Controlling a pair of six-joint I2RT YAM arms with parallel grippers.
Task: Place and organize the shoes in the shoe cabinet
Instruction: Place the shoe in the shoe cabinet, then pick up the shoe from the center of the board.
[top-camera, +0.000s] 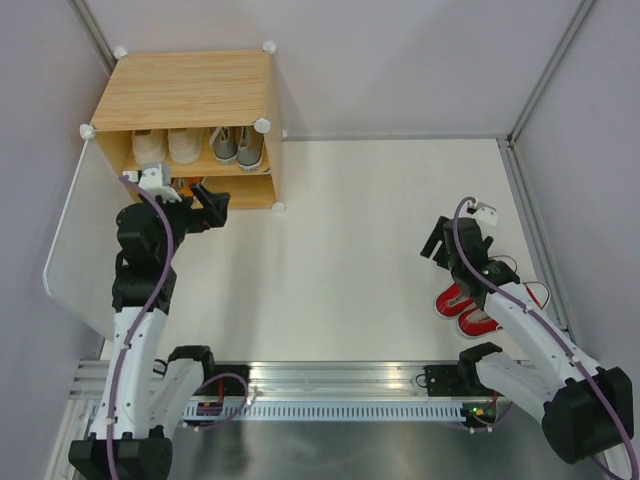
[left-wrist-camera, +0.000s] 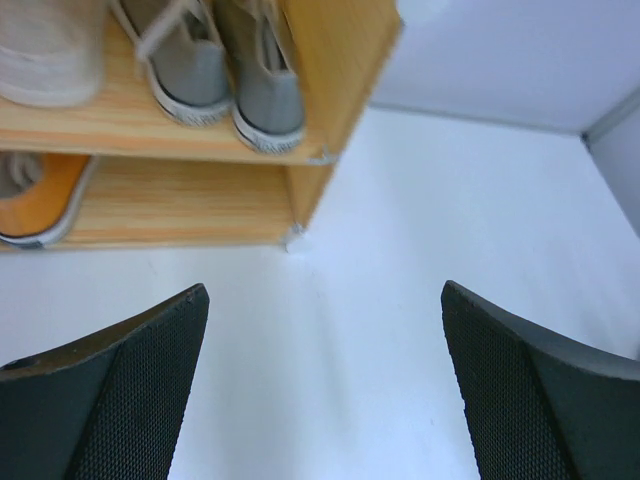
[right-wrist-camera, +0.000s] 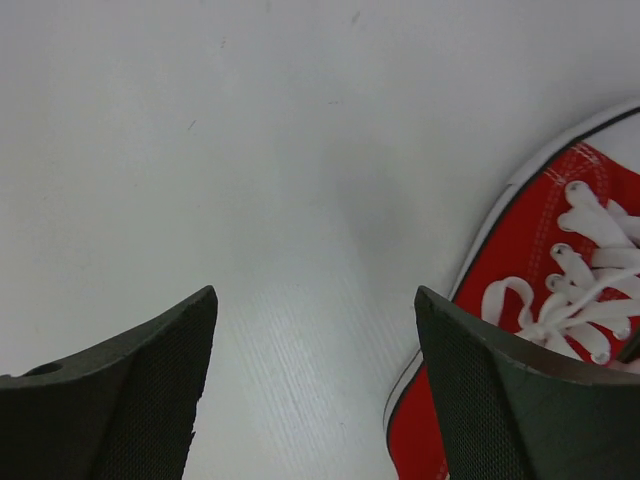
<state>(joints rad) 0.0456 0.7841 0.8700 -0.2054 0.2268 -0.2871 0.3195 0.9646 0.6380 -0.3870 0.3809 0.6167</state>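
Observation:
The right gripper comes down and toward the right in the wrist view onto the red shoe's laced side (top-camera: 460, 290) (right-wrist-camera: 515, 312) next, because only bare table lies between its fingers.
The shoe cabinet (top-camera: 190, 90) stands at the back left, its white door (top-camera: 75, 240) swung open to the left. On its upper shelf sit the cream pair (top-camera: 165, 147) and the grey pair (top-camera: 238, 147). An orange shoe (left-wrist-camera: 40, 195) lies on the lower shelf, whose right half is bare wood. My left gripper (top-camera: 210, 205) hovers just in front of the cabinet, open and empty (left-wrist-camera: 324, 290). The red pair (top-camera: 465, 305) lies on the table at the right. My right gripper (top-camera: 437, 240) is open just left of a red shoe (right-wrist-camera: 540, 250), with only table between its fingers.
A white table (top-camera: 350, 220) is bounded by grey walls at the back and sides. A metal rail (top-camera: 340, 385) runs along the near edge between the arm bases. The open door panel stands close to the left arm.

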